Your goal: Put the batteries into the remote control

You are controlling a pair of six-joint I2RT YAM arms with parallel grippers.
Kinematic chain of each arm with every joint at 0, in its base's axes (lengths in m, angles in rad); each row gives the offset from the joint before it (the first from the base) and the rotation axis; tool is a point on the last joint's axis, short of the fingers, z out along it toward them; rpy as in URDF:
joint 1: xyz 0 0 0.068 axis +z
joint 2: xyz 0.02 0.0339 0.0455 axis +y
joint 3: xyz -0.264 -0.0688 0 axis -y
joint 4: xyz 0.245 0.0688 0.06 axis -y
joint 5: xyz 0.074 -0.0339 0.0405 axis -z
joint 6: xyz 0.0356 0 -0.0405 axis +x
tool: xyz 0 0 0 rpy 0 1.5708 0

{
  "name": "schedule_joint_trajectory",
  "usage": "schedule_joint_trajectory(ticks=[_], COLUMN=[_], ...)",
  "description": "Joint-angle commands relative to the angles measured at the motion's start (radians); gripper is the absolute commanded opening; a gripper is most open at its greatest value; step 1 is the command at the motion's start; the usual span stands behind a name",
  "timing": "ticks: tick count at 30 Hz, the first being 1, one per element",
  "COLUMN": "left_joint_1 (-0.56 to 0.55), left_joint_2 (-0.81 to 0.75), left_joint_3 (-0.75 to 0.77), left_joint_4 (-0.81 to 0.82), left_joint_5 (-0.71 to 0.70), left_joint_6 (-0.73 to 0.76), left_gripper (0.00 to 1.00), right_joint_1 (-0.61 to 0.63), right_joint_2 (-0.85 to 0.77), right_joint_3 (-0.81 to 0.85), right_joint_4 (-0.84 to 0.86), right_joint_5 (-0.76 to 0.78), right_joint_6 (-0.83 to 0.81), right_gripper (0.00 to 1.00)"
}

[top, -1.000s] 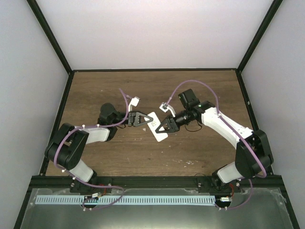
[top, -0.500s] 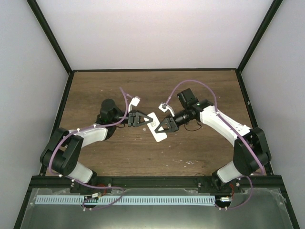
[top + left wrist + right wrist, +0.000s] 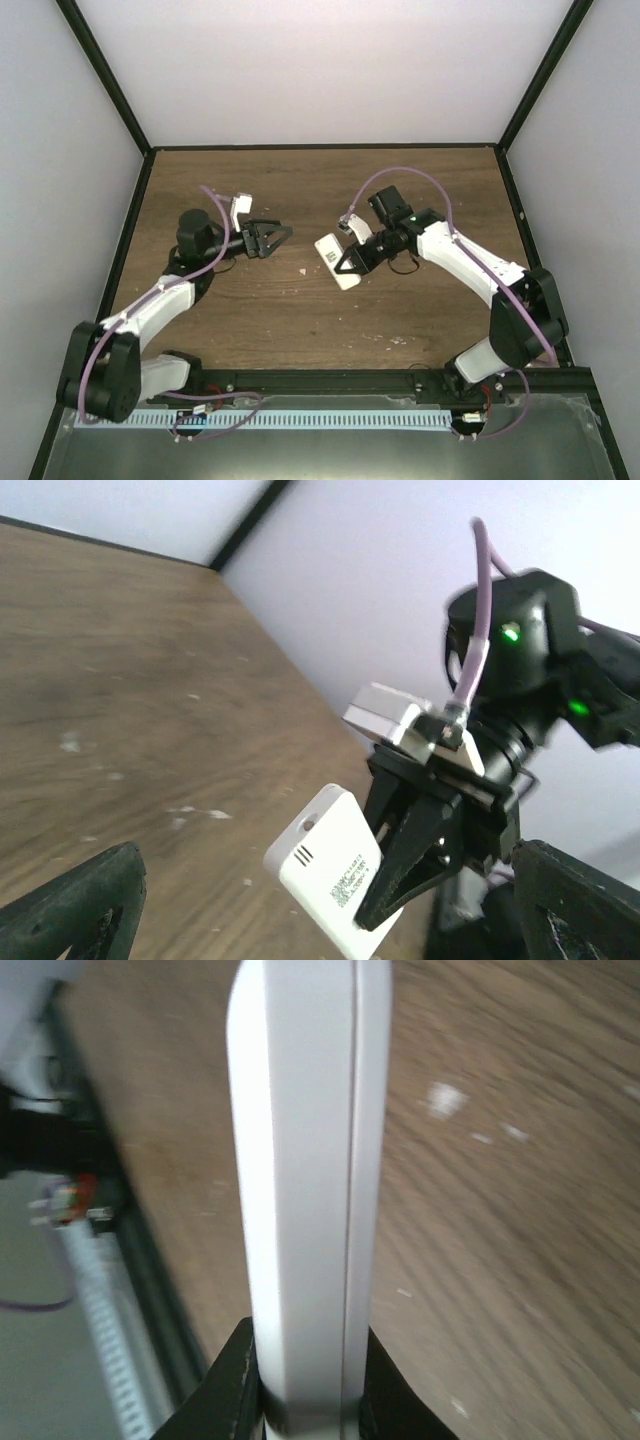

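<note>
My right gripper will turn downward next and lower the white remote control (image 3: 329, 251) onto the open middle of the table to let go of it, since the remote control is hanging above the wood.
The white remote control (image 3: 329, 251) hangs above the middle of the wooden table, and my right gripper (image 3: 346, 264) is shut on its lower end. The right wrist view shows it edge-on, the remote control (image 3: 305, 1180) rising straight out from between the black fingers (image 3: 232, 1385). In the left wrist view its back with the printed label (image 3: 345, 877) faces me, tilted, with the right arm's fingers (image 3: 420, 845) clamped on it. My left gripper (image 3: 279, 242) is open and empty, a short way left of the remote. No batteries are in view.
Small white crumbs (image 3: 303, 268) lie on the brown table (image 3: 250, 320). Black frame posts (image 3: 515, 200) and pale walls close in the back and sides. A slotted white rail (image 3: 270, 420) runs along the front behind the arm bases.
My left gripper opened, let go of the remote and drew back to the left. The right gripper kept its hold and the remote shifted slightly right.
</note>
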Motion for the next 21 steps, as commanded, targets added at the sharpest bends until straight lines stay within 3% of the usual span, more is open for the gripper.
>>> schedule_joint_trajectory(ticks=[1,5,9,16,21], left_joint_1=[0.009,0.012,0.014,0.014,0.014], left_joint_2=[-0.155,-0.247,-0.299,-0.325,-0.357], left_joint_3=[0.052,0.081,0.114,0.152,0.155], left_joint_4=[-0.445,-0.604,-0.682,-0.782,-0.823], left_joint_5=[-0.277,-0.442,-0.539,-0.636,-0.663], left_joint_6=[0.268,0.326,0.317,0.315,0.326], left_gripper=[1.0,1.0,1.0,1.0,1.0], right_joint_1=[0.052,0.135,0.209,0.33,0.398], right_joint_2=[0.034,0.108,0.218,0.44,0.536], right_joint_3=[0.085,0.176,0.279,0.401,0.434], right_joint_4=[-0.085,-0.166,-0.235,-0.223,-0.189], right_joint_5=[0.491,0.79,0.995,1.143,1.166], right_joint_6=[0.091,0.166,0.245,0.261,0.263], right_gripper=[0.01,0.01,0.01,0.01,0.01])
